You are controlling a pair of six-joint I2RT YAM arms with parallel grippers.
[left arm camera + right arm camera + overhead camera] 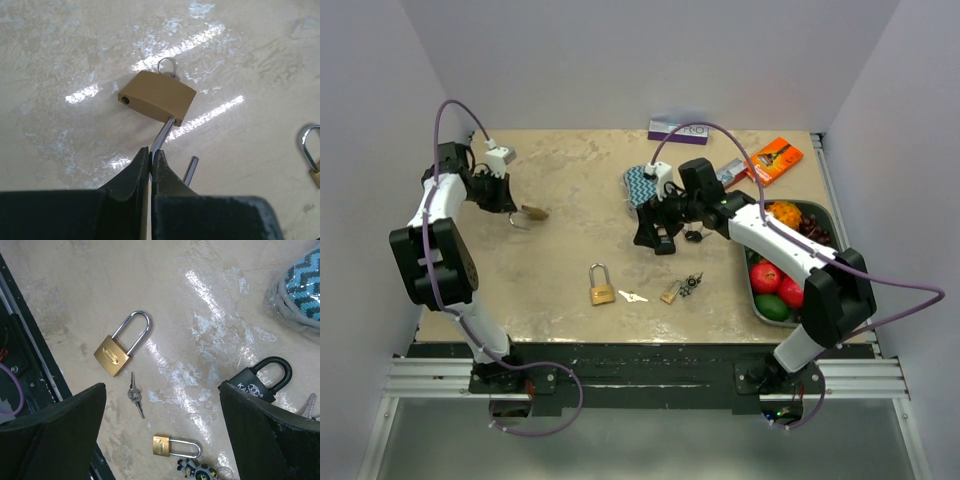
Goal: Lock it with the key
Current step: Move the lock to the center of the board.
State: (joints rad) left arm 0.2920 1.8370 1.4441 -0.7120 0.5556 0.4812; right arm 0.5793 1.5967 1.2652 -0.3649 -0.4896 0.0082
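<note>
The brass padlock will go on the tabletop below before I lock it with the key, so I will lower my left gripper and draw it slightly back to lay the padlock there.
My left gripper (151, 156) is shut on the steel shackle of a brass padlock (157, 97) and holds it just above the table. The shackle is open, its free end out of the body. A key ring (167, 66) shows behind the lock body. In the top view this padlock (533, 213) hangs from the left gripper (516, 208) at the left. My right gripper (165, 425) is open and empty, hovering above the table. Below it lie a larger brass padlock (122, 342), a pair of loose keys (135, 397), a small brass padlock (175, 446) and a black padlock (260, 382).
A blue zigzag pouch (642, 185) lies behind the right gripper (658, 238). A metal tray (820, 215) of fruit stands at the right. An orange packet (775, 160) and a purple box (678, 130) lie at the back. A small figure keychain (200, 472) lies by the small padlock.
</note>
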